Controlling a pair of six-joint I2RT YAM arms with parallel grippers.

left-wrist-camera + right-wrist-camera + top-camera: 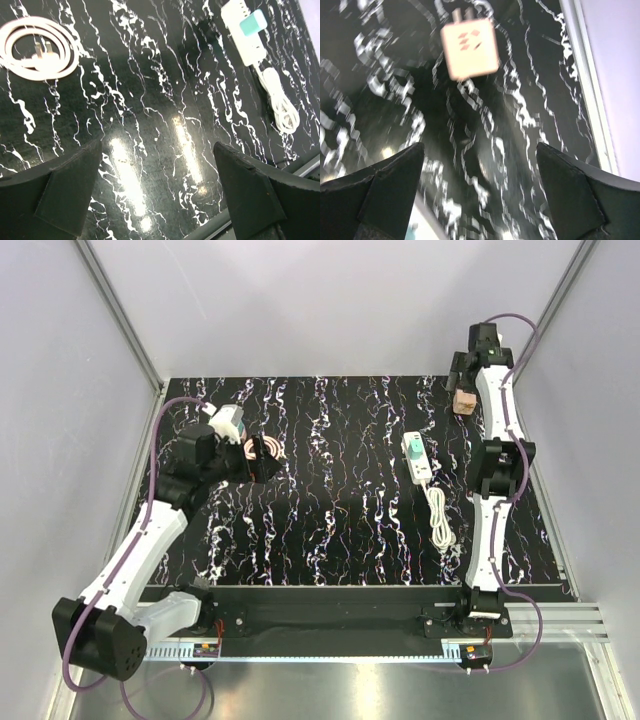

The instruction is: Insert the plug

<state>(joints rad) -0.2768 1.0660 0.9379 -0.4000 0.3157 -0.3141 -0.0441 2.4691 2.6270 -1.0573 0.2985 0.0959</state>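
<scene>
My right gripper moves down and forward next onto the plug's blocky body (464,403) (471,49), below and ahead of the open fingers. The plug's pins point away.
The peach-tan blocky plug (463,400) lies on the black marbled table at the far right. In the right wrist view, which is blurred, the plug (470,47) shows ahead of the fingers with its prongs pointing away. My right gripper (480,195) is open and empty, just short of the plug, and it also shows in the top view (461,380). The white power strip (415,455) lies right of centre, with a teal part on top (245,27). My left gripper (160,200) is open and empty above bare table at the left, and it also shows in the top view (260,464).
A coiled pinkish cable (37,47) lies beside the left gripper, and it also shows in the top view (266,448). The power strip's bundled white cord (440,520) trails toward the near edge. The table's right rail (585,90) runs close to the plug.
</scene>
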